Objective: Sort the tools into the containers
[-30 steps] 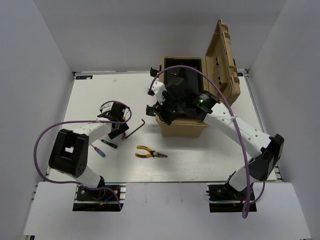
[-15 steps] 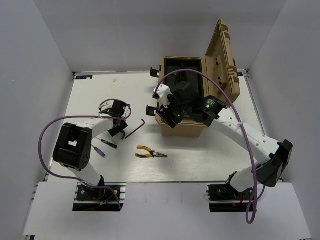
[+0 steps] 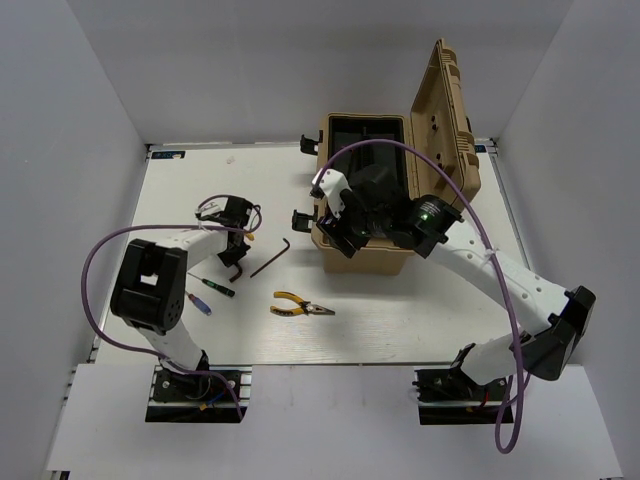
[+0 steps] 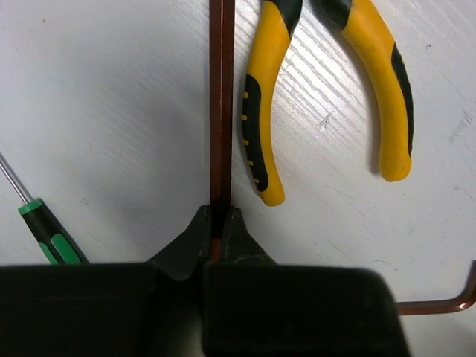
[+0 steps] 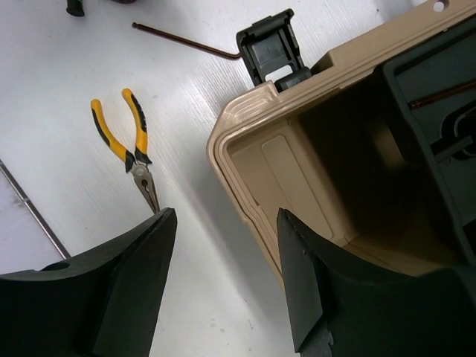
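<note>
I will raise my left gripper over the black tray (image 3: 347,138) to let go of the dark reddish key, because that tray sits outward of my gripper and to the right in the top view.
My left gripper (image 4: 216,216) is shut on the shank of a dark reddish hex key (image 4: 222,104), low over the table left of centre (image 3: 237,263). Yellow-handled pliers (image 4: 260,111) lie just beside that key, on the table (image 3: 300,307). A green-handled screwdriver (image 4: 48,234) and a blue one (image 3: 197,303) lie to its left. A second hex key (image 3: 272,256) lies free nearby. The tan toolbox (image 3: 370,258) stands open, and my right gripper (image 5: 223,223) hangs open and empty over its front left corner (image 3: 340,228).
The toolbox lid (image 3: 445,110) stands upright at the right of the box. A black latch (image 5: 271,48) sticks out at the box's front corner. A black tray (image 5: 431,119) sits inside with a thin brown key on it. White walls enclose the table.
The left jaws have closed on the hex key after shifting slightly left. The right arm has drawn back a little over the toolbox, jaws still apart.
</note>
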Controlling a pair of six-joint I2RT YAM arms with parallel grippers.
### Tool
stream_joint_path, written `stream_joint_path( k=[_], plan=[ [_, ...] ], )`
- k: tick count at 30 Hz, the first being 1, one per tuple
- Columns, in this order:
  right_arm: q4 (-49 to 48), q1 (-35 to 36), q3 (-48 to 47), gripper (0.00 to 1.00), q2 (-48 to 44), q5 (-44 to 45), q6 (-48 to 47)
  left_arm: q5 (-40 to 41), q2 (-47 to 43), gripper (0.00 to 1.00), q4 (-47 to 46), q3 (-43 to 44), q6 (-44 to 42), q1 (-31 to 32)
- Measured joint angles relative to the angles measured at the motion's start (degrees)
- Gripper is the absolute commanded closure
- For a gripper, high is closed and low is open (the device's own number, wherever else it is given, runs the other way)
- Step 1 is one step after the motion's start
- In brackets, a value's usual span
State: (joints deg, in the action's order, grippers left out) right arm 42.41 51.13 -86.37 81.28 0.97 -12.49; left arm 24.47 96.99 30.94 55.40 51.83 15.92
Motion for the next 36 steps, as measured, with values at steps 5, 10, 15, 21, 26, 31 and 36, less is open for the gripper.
stream_joint_path(
  k=[5, 10, 15, 21, 26, 31, 36],
  plan=[
    [-0.24, 0.00, 0.02, 0.36, -0.33, -1.14, 0.04, -0.09, -2.67, 1.00, 1.38, -2.14, -0.31, -0.07],
    [-0.46, -0.02, 0.02, 0.34, -0.57, -1.18, 0.02, -0.24, -11.69, 1.00, 5.33, -4.87, -0.44, -0.07],
    [-0.57, -0.04, 0.02, 0.30, -1.20, -0.76, -0.28, -0.28, -21.99, 1.00, 5.92, -3.91, -3.30, -0.07],
    [-1.44, -0.11, 1.77, 1.00, -1.75, 2.27, -2.14, -4.42, -22.91, 1.00, 2.78, 2.08, -10.29, -0.04],
    [-3.21, -0.24, 2.16, 1.00, -2.75, 10.19, -2.73, -13.97, -19.30, 1.00, -2.21, 11.96, -17.88, 0.00],
    [-7.69, -1.27, 2.16, 1.00, -4.31, 20.74, -4.33, -28.20, -7.17, 1.00, -9.14, 29.07, -24.15, 0.13],
    [-10.05, -3.28, 2.16, 1.00, -4.55, 26.01, -5.11, -40.94, 8.92, 1.00, -13.86, 48.02, -26.32, 1.57]
  ],
)
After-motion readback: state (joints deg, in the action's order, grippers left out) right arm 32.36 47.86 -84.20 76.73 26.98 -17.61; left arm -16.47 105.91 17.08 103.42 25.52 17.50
